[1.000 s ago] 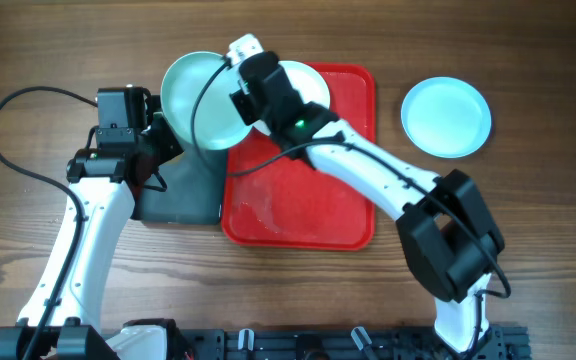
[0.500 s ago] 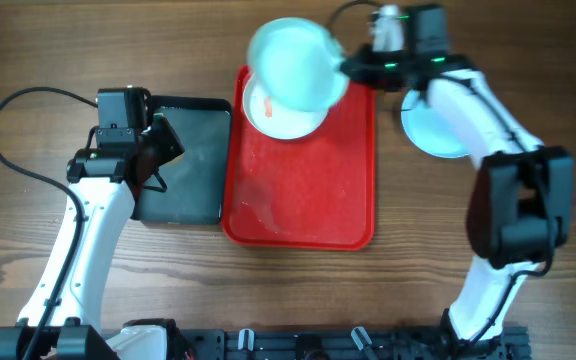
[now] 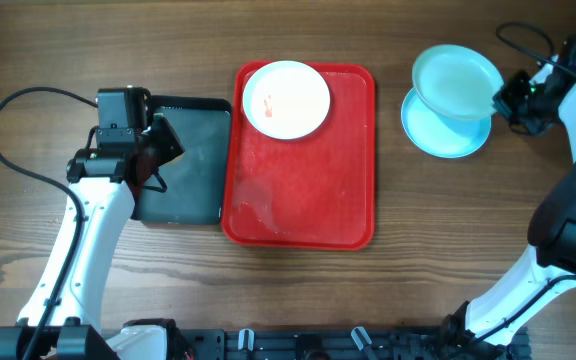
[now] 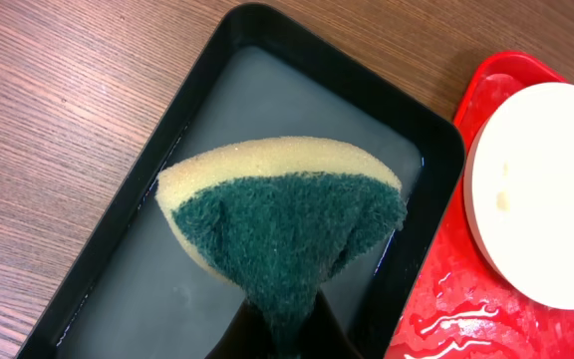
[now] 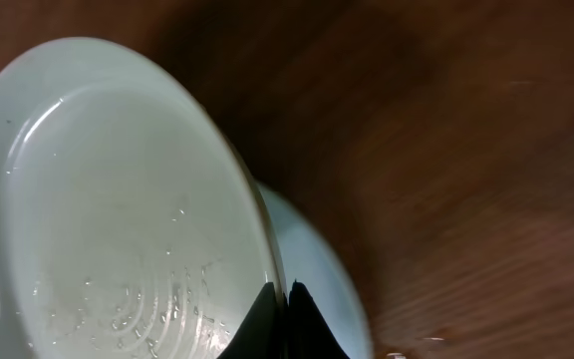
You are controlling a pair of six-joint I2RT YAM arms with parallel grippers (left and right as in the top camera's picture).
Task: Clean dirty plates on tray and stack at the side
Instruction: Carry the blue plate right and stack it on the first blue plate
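The held plate overhangs the first plate's far edge, so my right gripper next lowers, draws back and releases its rim atop the first pale blue plate (image 3: 446,133) (image 5: 317,271).
The red tray (image 3: 303,180) lies mid-table with a white plate (image 3: 286,99) smeared orange-red at its far left corner. My right gripper (image 3: 500,98) is shut on the rim of a pale blue plate (image 3: 455,80), wet with droplets (image 5: 118,209), held above a second pale blue plate (image 3: 446,135) resting on the table at the right. My left gripper (image 4: 287,334) is shut on a yellow-and-green sponge (image 4: 287,224), held over the black tray (image 4: 128,229) of water. The white plate (image 4: 551,189) shows at the right of the left wrist view.
The black tray (image 3: 183,160) sits against the red tray's left side. Water streaks lie on the red tray's floor (image 4: 456,324). Bare wooden table (image 3: 68,50) surrounds both trays. A cable (image 3: 18,130) loops at the far left.
My right arm has swung the pale blue plate from the black tray, across the red tray, to above the plate at the right. The left arm and sponge have stayed put.
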